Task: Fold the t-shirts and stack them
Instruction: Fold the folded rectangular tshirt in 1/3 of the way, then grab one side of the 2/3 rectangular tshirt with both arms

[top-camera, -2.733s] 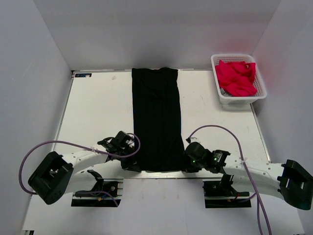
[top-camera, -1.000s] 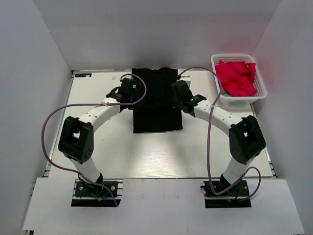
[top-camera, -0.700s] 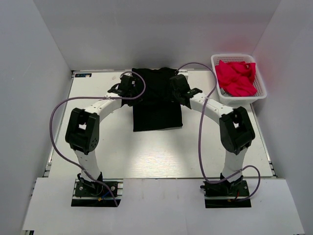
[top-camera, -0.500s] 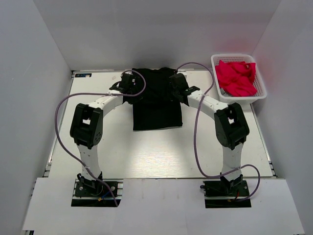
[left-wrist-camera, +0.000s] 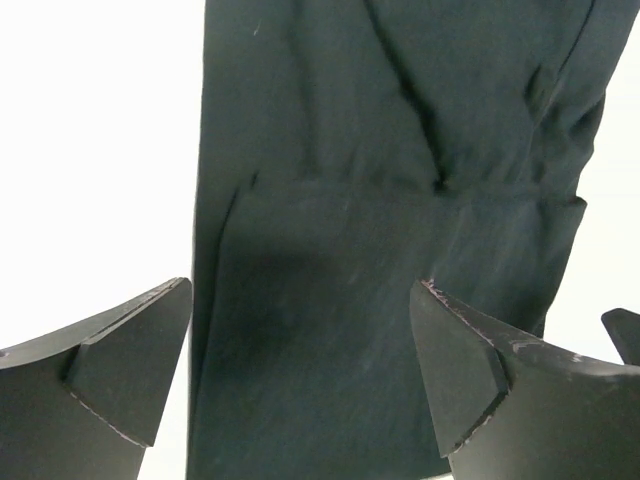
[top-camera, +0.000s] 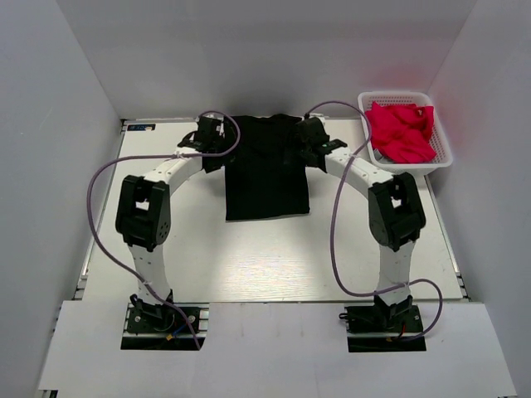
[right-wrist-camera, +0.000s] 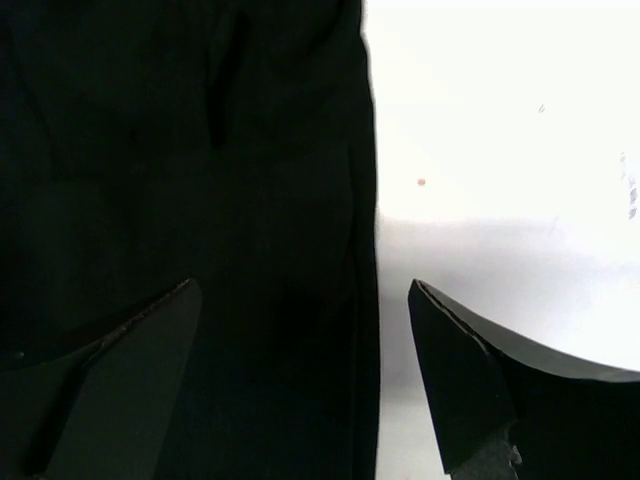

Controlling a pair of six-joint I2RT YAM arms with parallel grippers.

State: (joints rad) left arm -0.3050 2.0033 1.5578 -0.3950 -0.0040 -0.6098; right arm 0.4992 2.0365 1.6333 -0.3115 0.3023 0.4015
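My left gripper moves back and down onto the black t-shirt's near corner (top-camera: 228, 218) on the gripper's side next, since that corner is below it, toward my base.
A black t-shirt (top-camera: 267, 174) lies folded into a short rectangle at the back middle of the white table (top-camera: 166, 232). My left gripper (top-camera: 217, 148) hovers open over its far left edge. In the left wrist view that gripper (left-wrist-camera: 300, 365) holds nothing; one fingertip (left-wrist-camera: 130, 370) stands over bare table, and the black cloth (left-wrist-camera: 400, 200) runs below. My right gripper (top-camera: 309, 149) hovers open at the far right edge. In the right wrist view this gripper (right-wrist-camera: 300, 375) straddles the black shirt's (right-wrist-camera: 180, 200) right edge, empty. Pinkish-red t-shirts (top-camera: 402, 131) lie bunched in a basket.
The white mesh basket (top-camera: 412, 169) stands at the back right corner, beside the right arm's elbow. White walls enclose the table on the left, back and right. Purple cables loop from both arms over the table sides.
Both grippers went from shut to open and let go of the black shirt's folded-over edge. They also moved a long way back, then a little outward. The shirt went from a long rectangle to a short folded one.
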